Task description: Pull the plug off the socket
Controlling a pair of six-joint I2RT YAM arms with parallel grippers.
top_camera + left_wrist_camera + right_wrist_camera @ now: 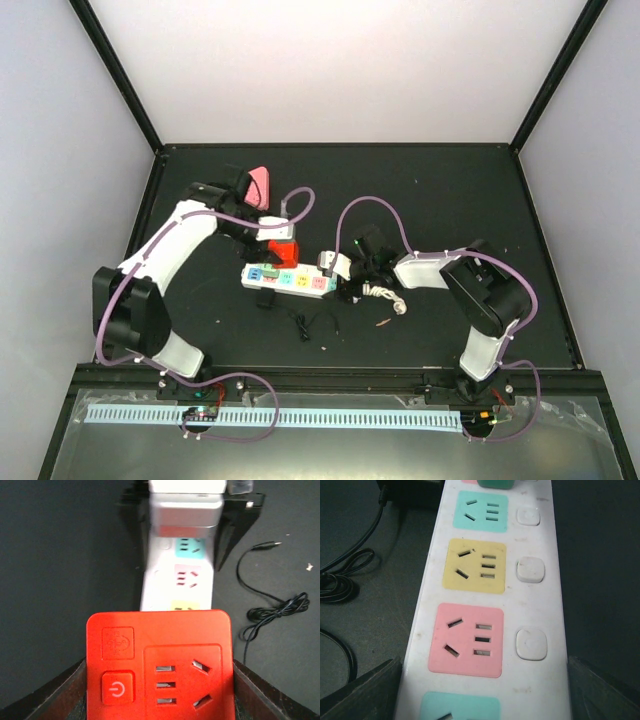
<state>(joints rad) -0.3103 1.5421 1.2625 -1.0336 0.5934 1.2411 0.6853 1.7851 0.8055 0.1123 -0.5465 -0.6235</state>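
Observation:
The plug goes outward with my left gripper next, left in the top view, then down onto the tabletop by the side bar, released clear of the socket.
The socket (287, 278) is a long white strip with coloured outlet faces, lying mid-table; it also shows in the right wrist view (540, 600) and the left wrist view (160, 580). The plug (283, 250) is a red square block with a power button and its own outlet face (159, 655). My left gripper (272, 238) is shut on the plug from both sides (159, 685), over the strip's left part. I cannot tell whether its pins are still in the strip. My right gripper (342, 268) is shut on the strip's right end (485, 690).
A thin black cable (310, 322) lies coiled in front of the strip (272, 610) (340, 582). The strip's knotted white cord (387, 298) lies by my right gripper. A pink triangular piece (260, 186) is beside my left wrist. Black frame rails border the table.

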